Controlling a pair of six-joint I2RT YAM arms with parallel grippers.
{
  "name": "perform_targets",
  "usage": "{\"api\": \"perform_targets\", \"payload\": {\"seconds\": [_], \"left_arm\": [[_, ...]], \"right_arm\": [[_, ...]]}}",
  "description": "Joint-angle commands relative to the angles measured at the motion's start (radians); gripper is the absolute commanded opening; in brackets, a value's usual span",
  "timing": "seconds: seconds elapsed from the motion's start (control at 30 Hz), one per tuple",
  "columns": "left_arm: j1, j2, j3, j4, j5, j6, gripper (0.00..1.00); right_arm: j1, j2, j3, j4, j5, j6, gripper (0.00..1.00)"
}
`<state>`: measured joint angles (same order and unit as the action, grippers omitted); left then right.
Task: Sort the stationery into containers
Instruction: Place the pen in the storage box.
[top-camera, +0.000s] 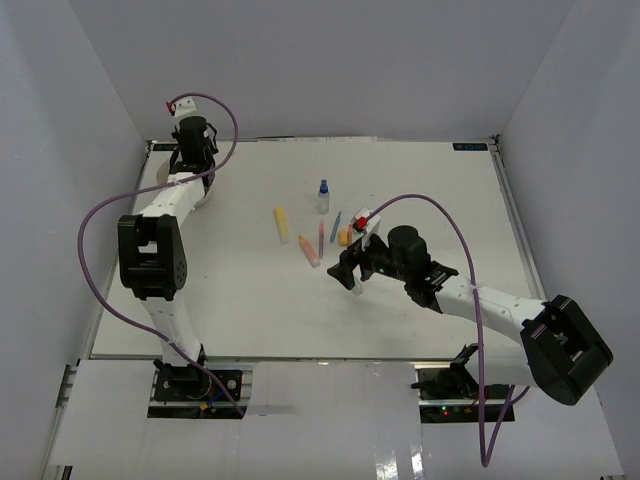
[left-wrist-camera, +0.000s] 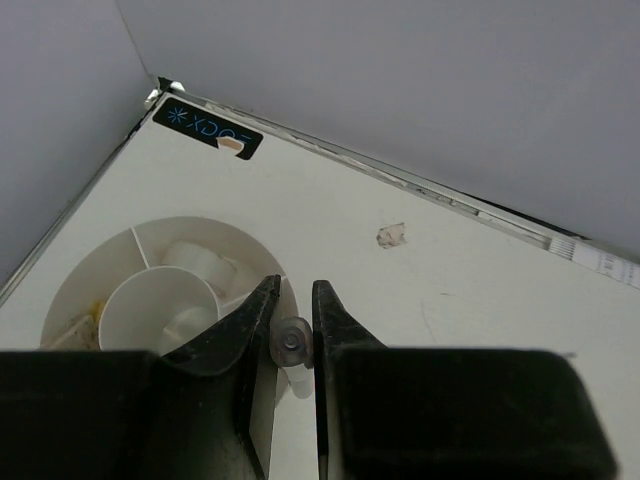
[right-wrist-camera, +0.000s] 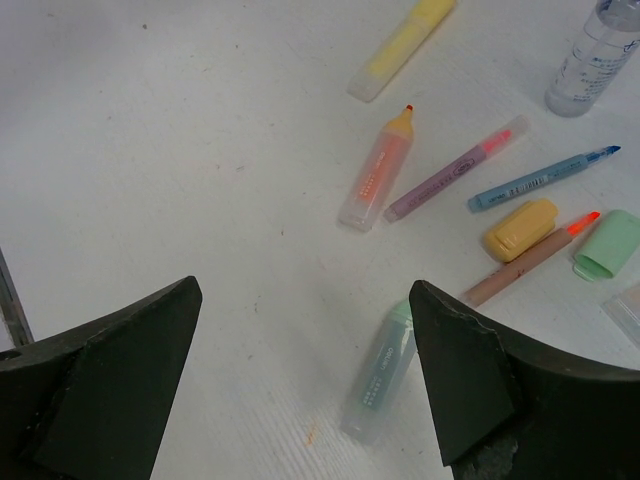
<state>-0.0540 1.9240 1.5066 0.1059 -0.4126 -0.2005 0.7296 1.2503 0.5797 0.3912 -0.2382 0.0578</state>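
The left gripper shifts the clear item it holds toward the central cup next, then moves down over the tub's section (left-wrist-camera: 232, 274) beside that cup.
My left gripper (left-wrist-camera: 293, 292) is shut on a small clear round-ended item (left-wrist-camera: 291, 341) and holds it over the right rim of the white divided tub (left-wrist-camera: 75, 283). In the top view this gripper (top-camera: 192, 150) is at the far left corner and the arm hides most of the tub (top-camera: 207, 193). My right gripper (right-wrist-camera: 305, 300) is open and empty, hovering over a teal marker (right-wrist-camera: 383, 372). Beyond it lie a pink marker (right-wrist-camera: 375, 172), a yellow marker (right-wrist-camera: 400, 45), a pink pen (right-wrist-camera: 455, 170), a blue pen (right-wrist-camera: 540, 178), a yellow-orange marker cap (right-wrist-camera: 520, 228) and a blue-capped clear bottle (right-wrist-camera: 595, 55).
A brown pen with a red tip (right-wrist-camera: 530, 258) and a green block (right-wrist-camera: 608, 243) lie at the right of the cluster. White walls enclose the table on three sides. A black label (left-wrist-camera: 207, 128) marks the far left corner. The items sit mid-table (top-camera: 320, 235).
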Motion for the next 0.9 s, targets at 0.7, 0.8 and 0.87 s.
{"api": "perform_targets", "payload": {"seconds": [0.7, 0.8, 0.87], "left_arm": [[0.051, 0.081, 0.089, -0.040, 0.000, 0.121, 0.28], [0.052, 0.084, 0.087, -0.044, 0.006, 0.121, 0.34], [0.052, 0.087, 0.089, -0.051, 0.008, 0.116, 0.36]], "right_arm": [[-0.012, 0.003, 0.003, 0.014, -0.026, -0.016, 0.91], [-0.012, 0.000, 0.002, 0.012, -0.019, -0.015, 0.91], [-0.013, -0.002, 0.002, 0.012, -0.016, -0.013, 0.91]]}}
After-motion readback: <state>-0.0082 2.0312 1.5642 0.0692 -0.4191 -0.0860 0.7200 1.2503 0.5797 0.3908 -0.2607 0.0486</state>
